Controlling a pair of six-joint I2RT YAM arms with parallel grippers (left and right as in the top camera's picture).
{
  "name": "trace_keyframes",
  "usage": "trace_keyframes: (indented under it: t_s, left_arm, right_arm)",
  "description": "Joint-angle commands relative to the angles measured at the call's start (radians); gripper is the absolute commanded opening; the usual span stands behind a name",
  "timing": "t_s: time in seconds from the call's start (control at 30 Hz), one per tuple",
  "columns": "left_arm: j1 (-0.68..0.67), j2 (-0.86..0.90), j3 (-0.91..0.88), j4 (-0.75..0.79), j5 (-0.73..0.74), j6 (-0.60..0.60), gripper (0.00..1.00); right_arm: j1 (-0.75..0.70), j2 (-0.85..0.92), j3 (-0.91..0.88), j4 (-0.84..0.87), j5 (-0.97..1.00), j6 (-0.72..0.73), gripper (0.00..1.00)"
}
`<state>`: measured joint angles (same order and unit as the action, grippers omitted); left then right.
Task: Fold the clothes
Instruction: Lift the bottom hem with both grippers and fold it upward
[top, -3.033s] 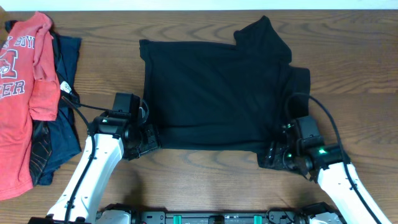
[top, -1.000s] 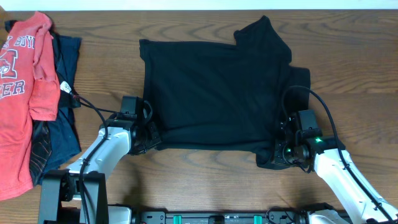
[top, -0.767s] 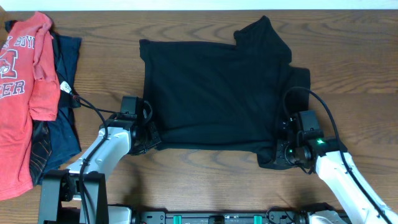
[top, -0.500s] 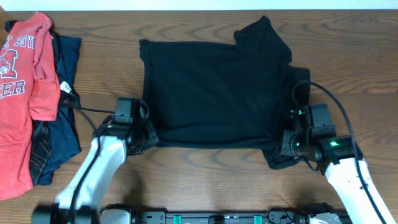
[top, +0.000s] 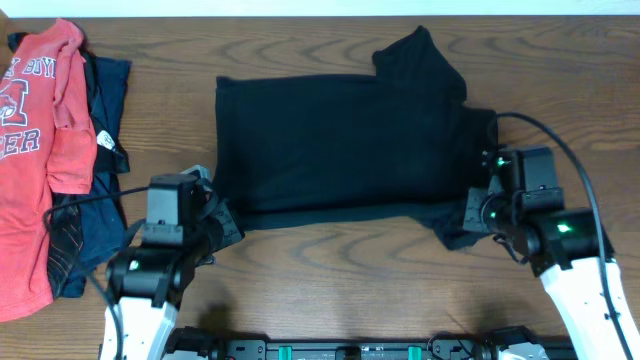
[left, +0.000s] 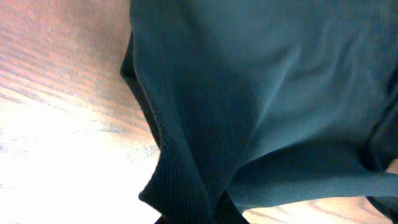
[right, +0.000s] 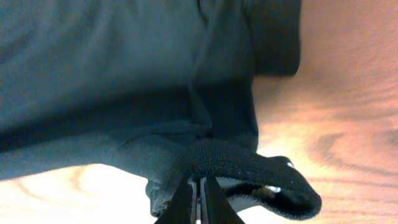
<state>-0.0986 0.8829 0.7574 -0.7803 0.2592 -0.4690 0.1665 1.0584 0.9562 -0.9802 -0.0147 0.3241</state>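
My left gripper lowers onto the near end of the shirt's side edge (top: 232, 192) (left: 177, 121) next and releases the cloth, because the pinched corner hangs lifted off the wood.
The clothes' main piece, a black short-sleeved shirt (top: 340, 140), lies spread across the middle of the table. My left gripper (top: 218, 222) is shut on its near left corner, and my right gripper (top: 468, 215) is shut on its near right corner. Both corners are lifted off the wood and the near hem is pulled taut between them. In the left wrist view the dark fabric (left: 261, 93) fills only part of the frame, with bare wood at the left, and bunches into the gripper (left: 214, 216) at the bottom edge. The right wrist view shows the ribbed hem (right: 249, 158) pinched between the closed fingers of the gripper (right: 199, 196).
An orange-red lettered T-shirt (top: 35, 150) lies at the far left, overlapping a navy garment (top: 105, 215) beside the left arm. Bare wooden table (top: 330, 290) runs along the near side between the two arms. The shirt's far sleeve (top: 425, 60) reaches close to the table's back edge.
Both arms have risen and moved apart, left arm leftward and right arm rightward. The shirt's near hem has lifted, stretched wider and shifted toward the far side.
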Motion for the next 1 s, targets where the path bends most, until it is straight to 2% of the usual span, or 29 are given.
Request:
trace_keyframes:
  t_s: [0.0, 0.2, 0.47, 0.7, 0.97]
  left_arm:
    - [0.004, -0.046, 0.032, -0.023, -0.009, -0.005, 0.06]
    - [0.002, -0.066, 0.032, -0.102, -0.009, -0.020, 0.06]
    - [0.002, -0.063, 0.032, -0.117, 0.029, -0.027, 0.06]
    - [0.001, -0.068, 0.032, -0.241, 0.047, -0.056, 0.06]
    - [-0.014, -0.122, 0.029, -0.312, -0.026, -0.057, 0.06]
  right_arm:
    - [-0.006, -0.038, 0.076, -0.022, 0.038, -0.018, 0.01]
    - [0.003, -0.099, 0.112, -0.083, 0.037, -0.018, 0.01]
    - [0.005, -0.090, 0.111, -0.128, 0.041, -0.014, 0.01]
    - [0.005, -0.086, 0.111, -0.123, 0.042, 0.032, 0.01]
    - [0.010, -0.086, 0.105, -0.167, 0.072, 0.053, 0.01]
